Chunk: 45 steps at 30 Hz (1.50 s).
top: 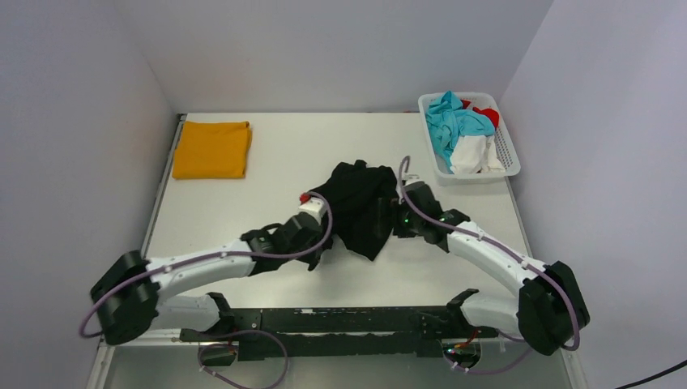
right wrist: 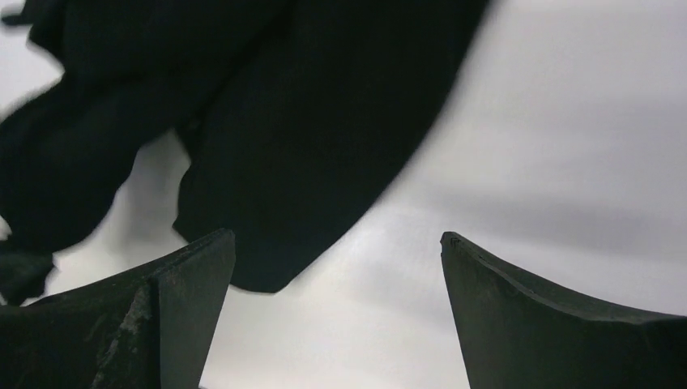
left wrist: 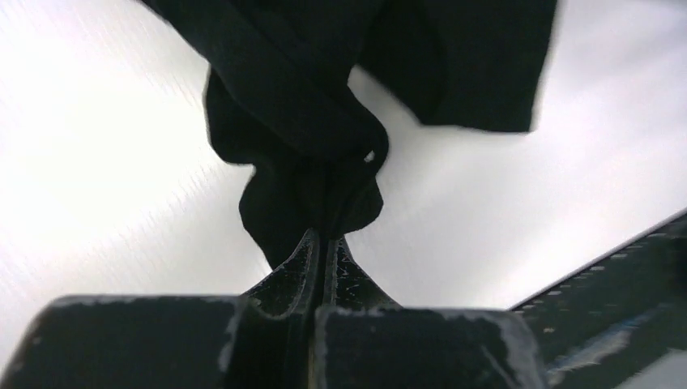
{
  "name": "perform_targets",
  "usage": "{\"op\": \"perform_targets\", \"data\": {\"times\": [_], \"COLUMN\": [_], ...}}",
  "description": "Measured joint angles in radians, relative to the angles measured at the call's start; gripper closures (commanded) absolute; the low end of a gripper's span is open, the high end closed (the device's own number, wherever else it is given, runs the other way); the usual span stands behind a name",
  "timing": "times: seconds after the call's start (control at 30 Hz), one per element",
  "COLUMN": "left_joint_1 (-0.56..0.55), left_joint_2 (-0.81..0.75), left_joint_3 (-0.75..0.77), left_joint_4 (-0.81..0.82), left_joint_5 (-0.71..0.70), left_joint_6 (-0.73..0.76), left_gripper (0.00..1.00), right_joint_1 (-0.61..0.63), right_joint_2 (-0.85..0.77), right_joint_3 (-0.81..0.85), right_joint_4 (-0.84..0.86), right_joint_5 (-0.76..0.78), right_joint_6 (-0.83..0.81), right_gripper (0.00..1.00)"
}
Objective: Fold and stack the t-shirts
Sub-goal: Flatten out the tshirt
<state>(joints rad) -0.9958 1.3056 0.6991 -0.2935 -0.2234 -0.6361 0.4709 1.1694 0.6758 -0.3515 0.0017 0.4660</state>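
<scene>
The right gripper moves to the left in the top view next and comes down onto the black t-shirt's near corner (top: 373, 253) (right wrist: 261, 279), which juts free of the folds.
A large black t-shirt (top: 360, 203) lies crumpled and partly lifted at the middle of the table. My left gripper (top: 326, 212) is shut on a bunched fold at its left edge. In the left wrist view the cloth (left wrist: 308, 97) hangs from the closed fingertips (left wrist: 324, 239) above the white table. My right gripper (top: 395, 212) is open at the shirt's right side. In the right wrist view the gripper (right wrist: 337, 237) holds nothing, and a black edge (right wrist: 308, 121) lies just ahead of the left finger. An orange-yellow t-shirt (top: 212, 149) lies folded at the back left.
A white lattice basket (top: 509, 154) stands at the back right with teal, white and red garments in it. White walls close in the table on the left, the back and the right. A black rail runs along the near edge between the arm bases.
</scene>
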Motion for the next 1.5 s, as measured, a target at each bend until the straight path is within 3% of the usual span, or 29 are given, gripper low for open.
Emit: {"op": "perform_targets", "data": {"times": [0.13,0.3,0.5,0.7,0.97,1.13,1.23,1.37,1.5], "left_joint_1": [0.102,0.239,0.291,0.304,0.314,0.319,0.321,0.335,0.384], "left_joint_2": [-0.214,-0.358,-0.410,-0.409,-0.413,-0.421,-0.421,-0.425,-0.447], "left_joint_3": [-0.097,-0.173,-0.177,-0.180,-0.212,-0.212,-0.212,-0.212,-0.216], "left_joint_4": [0.105,0.147,0.154,0.154,0.146,0.146,0.141,0.122,0.107], "left_joint_5": [0.059,0.103,0.121,0.140,0.147,0.144,0.129,0.103,0.076], "left_joint_6": [-0.008,-0.021,-0.038,-0.055,-0.066,-0.067,-0.068,-0.070,-0.084], "left_gripper": [1.00,1.00,1.00,1.00,1.00,1.00,1.00,1.00,1.00], "right_joint_1": [0.191,0.364,0.470,0.548,0.556,0.550,0.529,0.454,0.273], "right_joint_2": [0.015,0.045,0.207,0.339,0.431,0.445,0.418,0.314,0.187], "right_joint_3": [-0.014,-0.035,-0.015,0.142,0.224,0.232,0.214,0.130,0.034], "right_joint_4": [-0.001,0.008,0.037,-0.008,-0.029,-0.059,-0.060,-0.055,-0.020], "right_joint_5": [0.008,0.048,0.169,0.382,0.541,0.594,0.602,0.589,0.500], "right_joint_6": [0.001,0.027,0.067,0.074,0.075,0.105,0.140,0.188,0.193], "right_gripper": [0.05,0.13,0.19,0.19,0.34,0.69,1.00,1.00,1.00]}}
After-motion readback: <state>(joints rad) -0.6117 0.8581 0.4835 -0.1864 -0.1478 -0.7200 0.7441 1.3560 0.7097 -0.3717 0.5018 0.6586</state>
